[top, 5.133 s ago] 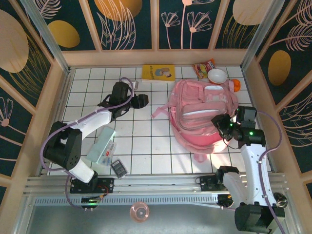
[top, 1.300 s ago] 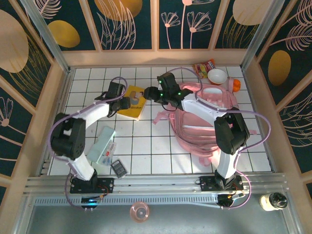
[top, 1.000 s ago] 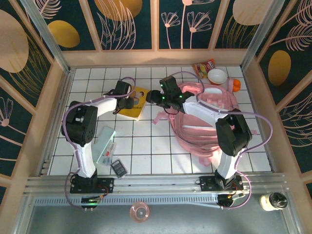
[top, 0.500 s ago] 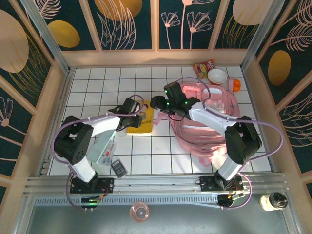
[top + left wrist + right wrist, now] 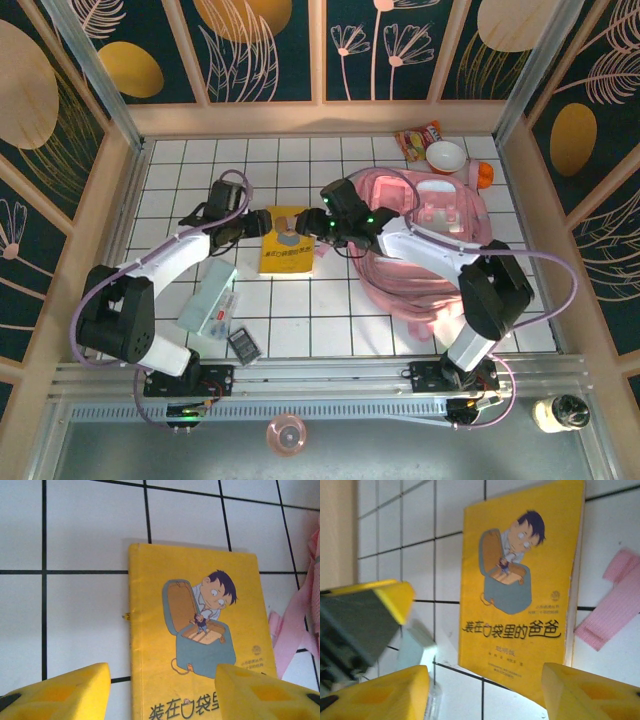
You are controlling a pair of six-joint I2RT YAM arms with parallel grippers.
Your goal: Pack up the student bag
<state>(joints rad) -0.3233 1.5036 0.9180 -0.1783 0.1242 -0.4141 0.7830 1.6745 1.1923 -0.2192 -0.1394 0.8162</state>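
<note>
My left gripper will move back and down to the near part of the book's spine edge (image 5: 262, 252), as that long edge faces its open fingers.
The student bag (image 5: 425, 235) is a big pink backpack lying on the right of the tiled floor, its main zip gaping. A yellow picture book (image 5: 287, 243) lies flat on the tiles just left of it. My left gripper (image 5: 250, 222) hovers at the book's upper left edge, open, with the book (image 5: 200, 640) under and beyond its yellow fingers (image 5: 55, 690). My right gripper (image 5: 315, 222) is over the book's upper right corner, also open, and looks down on the cover (image 5: 520, 590). A pink strap (image 5: 615, 610) lies beside the book.
A translucent pencil case (image 5: 208, 295) and a dark calculator (image 5: 243, 346) lie at the front left. A snack packet (image 5: 418, 138), a white bowl (image 5: 446, 156) and an orange ball (image 5: 484, 175) sit at the back right behind the bag. Wooden walls surround the floor.
The book has travelled from the back wall to the middle, beside the bag. In the last half second the left gripper drew back to the left and the right gripper shifted slightly.
</note>
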